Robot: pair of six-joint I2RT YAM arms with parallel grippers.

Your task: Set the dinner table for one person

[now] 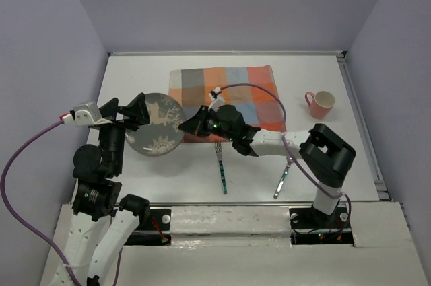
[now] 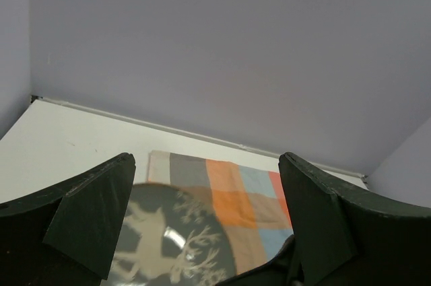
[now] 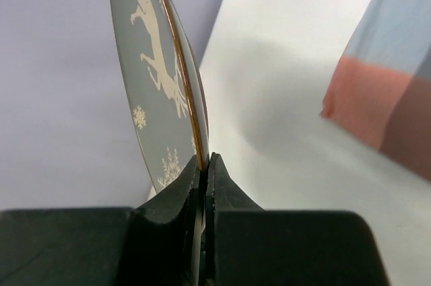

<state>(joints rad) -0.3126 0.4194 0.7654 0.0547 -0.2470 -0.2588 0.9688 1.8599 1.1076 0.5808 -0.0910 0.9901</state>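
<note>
My right gripper brings the plate [image 1: 156,126] over the middle of the checkered cloth next, then lowers it.
A grey plate [image 1: 156,126] with a pale deer and snowflake pattern is at the left middle of the white dinner table [image 1: 182,178], its right side over the edge of the checkered cloth [image 1: 232,97]. My right gripper [image 1: 191,126] is shut on the plate's right rim. In the right wrist view the plate [image 3: 158,64] shows edge-on, with the gripper [image 3: 204,163] pinching its rim. My left gripper [image 1: 128,112] is open over the plate's left edge. In the left wrist view its fingers [image 2: 87,222] stand wide apart on either side of the plate [image 2: 168,245], with nothing held.
A fork [image 1: 221,168] with a teal handle lies near the front, just below the cloth. A second teal-handled utensil [image 1: 283,178] lies to its right, partly under my right arm. A pink cup [image 1: 320,102] stands at the right, beside the cloth. The cloth also shows in the left wrist view [image 2: 236,195].
</note>
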